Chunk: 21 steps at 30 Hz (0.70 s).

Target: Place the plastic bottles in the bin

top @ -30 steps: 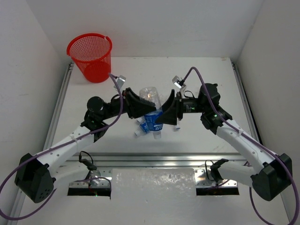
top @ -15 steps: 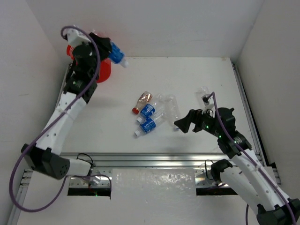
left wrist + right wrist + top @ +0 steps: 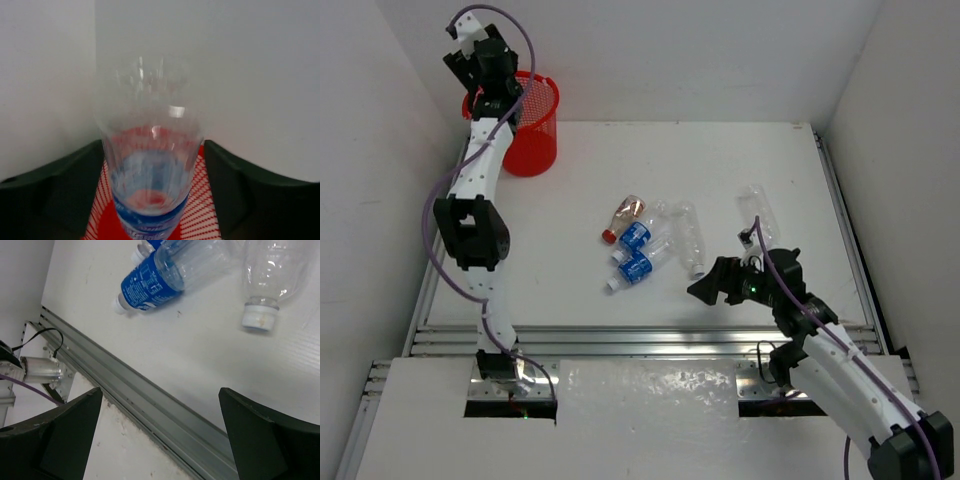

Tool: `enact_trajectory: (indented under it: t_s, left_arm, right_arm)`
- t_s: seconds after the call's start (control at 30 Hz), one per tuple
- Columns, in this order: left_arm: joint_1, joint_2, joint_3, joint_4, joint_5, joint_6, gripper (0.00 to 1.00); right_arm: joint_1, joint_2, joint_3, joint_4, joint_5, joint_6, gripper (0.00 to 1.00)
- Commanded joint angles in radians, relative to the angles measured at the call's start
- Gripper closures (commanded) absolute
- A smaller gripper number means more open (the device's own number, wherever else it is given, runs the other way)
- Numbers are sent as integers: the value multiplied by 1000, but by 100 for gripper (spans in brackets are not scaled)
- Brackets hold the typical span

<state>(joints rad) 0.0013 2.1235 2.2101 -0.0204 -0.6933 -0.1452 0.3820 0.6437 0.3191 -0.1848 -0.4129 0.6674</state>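
I need to bring my right gripper outward and down over the capped half of the clear bottle, because the bottle lies below and outward, where bare table leaves my fingers room.
In the left wrist view a clear plastic bottle point(image 3: 150, 165) with a blue label hangs base-up between my left gripper's fingers point(image 3: 260, 200), over the red mesh bin point(image 3: 205, 220). Red mesh shows on both sides of it, so the jaws stand off it. From above, my left gripper point(image 3: 500, 98) is over the bin point(image 3: 535, 140) at the far left, and that bottle is hidden. Several bottles lie mid-table: two blue-labelled point(image 3: 636, 238) point(image 3: 633, 270), one red-capped point(image 3: 626, 213), two clear point(image 3: 688, 232) point(image 3: 757, 208). My right gripper point(image 3: 702, 288) is open and empty, near them.
The right wrist view shows a blue-labelled bottle point(image 3: 160, 282), a clear bottle with a white cap point(image 3: 260, 315), and the metal rail point(image 3: 150, 405) along the table's near edge. White walls close in the table on three sides.
My left arm swung from mid-table up over the bin with the blue-labelled bottle, then its jaws opened off it. My right arm pulled back toward the near edge and opened wide.
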Motion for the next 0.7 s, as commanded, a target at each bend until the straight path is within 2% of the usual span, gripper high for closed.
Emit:
enact_trajectory:
  t_s: [0.0,0.07,0.2,0.3,0.33,0.4,0.47,0.5,0.53,0.57,0.6,0.67]
  left_arm:
    - [46,56,182,44,111,35,17]
    - [61,27,175,80,161,23,0]
    - [80,-52,258,25,348,-97,0]
    - [88,-134,325,-143,452,-190,0]
    - [86,-220,263,-183,487,-220,0]
    - [85,-362,80,-231,624,-313,0]
    - [68,-703,-448,-141,742,-378,0]
    - [60,-785,-451,-115,753,-411,0]
    - [55,-851,-672,-99,791,-471,0]
    - [52,-919,-769,-90,813,-496,0]
    - [40,-1033,-941,-85,839,-510,0]
    - [10,-1141,-1093,-82,879,-501,0]
  right_arm:
    - [3,7,9,91,17,5,1]
    - [3,28,15,82,29,-14,1]
    - [3,89,20,91,74,-20,1]
    - [3,198,46,91,141,-23,1]
    - [3,229,78,84,185,-31,1]
    - [6,343,138,94,232,-61,1]
    - [6,489,231,97,314,-124,1]
    - [6,538,267,91,322,-141,1]
    - [9,585,309,81,330,-162,2]
    - [14,624,383,64,348,-179,2]
    - [21,692,415,48,380,-207,2]
    - [21,753,507,4,442,-227,2]
